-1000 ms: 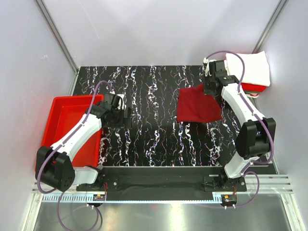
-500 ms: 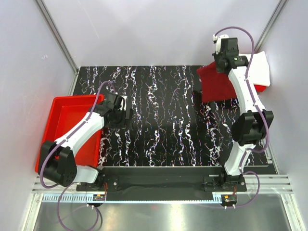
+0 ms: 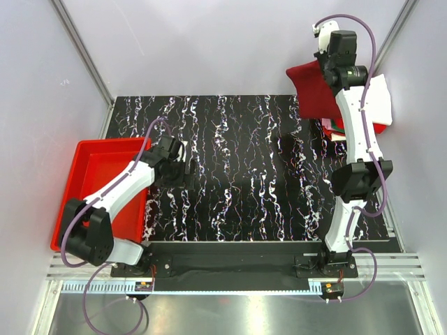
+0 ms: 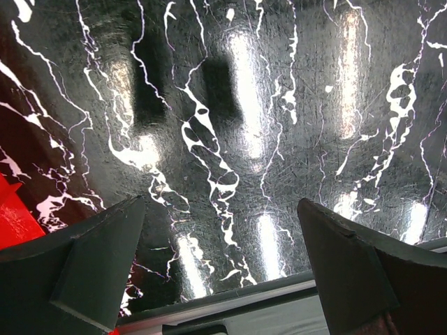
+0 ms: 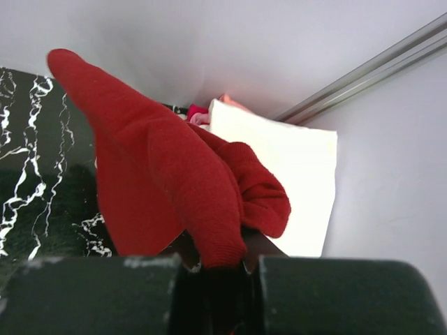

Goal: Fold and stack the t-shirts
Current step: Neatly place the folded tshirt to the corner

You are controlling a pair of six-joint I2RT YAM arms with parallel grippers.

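The maroon t-shirt has the white t-shirt (image 3: 376,98) (image 5: 293,181) below and to its right in the top view, so my right gripper will next carry it over that one, lower and release.
My right gripper (image 3: 327,70) is shut on the folded dark maroon-red t-shirt (image 3: 312,91), which hangs in the air at the table's far right, beside the stack. In the right wrist view the maroon t-shirt (image 5: 167,181) is pinched between my right gripper's (image 5: 222,259) jaws, with the white t-shirt (image 5: 293,181) behind it. The white t-shirt (image 3: 376,98) tops the stack at the far right corner, with bright red cloth (image 3: 336,127) showing under it. My left gripper (image 3: 187,169) stands open and empty low over the mat; in the left wrist view my left gripper (image 4: 222,269) holds nothing.
A rigid red plastic tray (image 3: 94,181) lies at the table's left edge, under my left arm. The black marbled mat (image 3: 237,174) covers the table. Grey enclosure walls and metal frame bars close in the far side and both sides.
My right arm has lifted the maroon t-shirt off the mat and carried it up and back toward the far right stack. The left arm has barely moved.
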